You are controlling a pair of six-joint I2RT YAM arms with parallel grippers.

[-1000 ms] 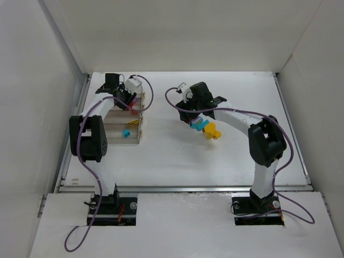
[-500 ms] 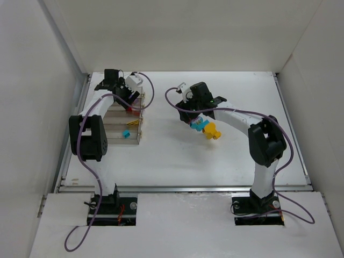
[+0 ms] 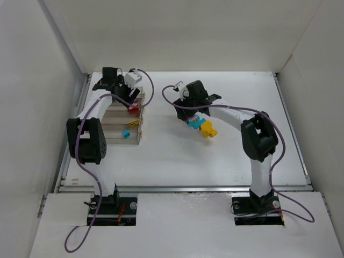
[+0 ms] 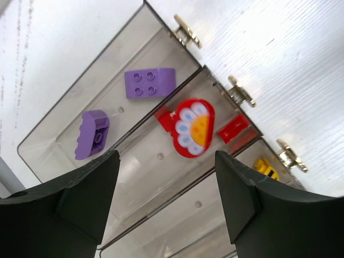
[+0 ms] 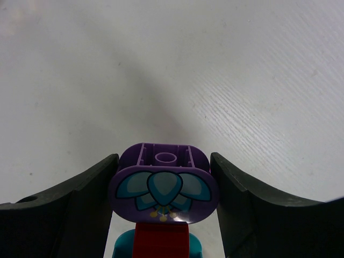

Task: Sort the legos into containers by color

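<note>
Next, my right gripper brings the purple lego down toward the white table below and opens, since red and teal pieces still hang joined to that lego.
My left gripper (image 4: 166, 161) (image 3: 133, 102) hangs open over the containers (image 4: 134, 177) (image 3: 115, 126), nothing between its fingers. Below it a round red lego with a flower print (image 4: 193, 128) and a small red one (image 4: 233, 128) lie in one bin. Two purple legos (image 4: 149, 83) lie in the end bin, and a yellow one (image 4: 266, 165) in the bin on the other side. My right gripper (image 5: 164, 161) (image 3: 192, 121) is shut on a purple lego with a teal flower (image 5: 163, 188); red (image 5: 161, 239) and teal pieces hang under it. A yellow lego (image 3: 208, 129) hangs with them.
A cyan lego (image 3: 127, 133) lies in the nearest bin. The containers stand by the left wall (image 3: 80, 97). White walls enclose the table on the left, back and right. Purple cables loop from both arms.
My left gripper has opened and let the red flower lego drop into its bin. My right gripper has shifted slightly left with its legos.
</note>
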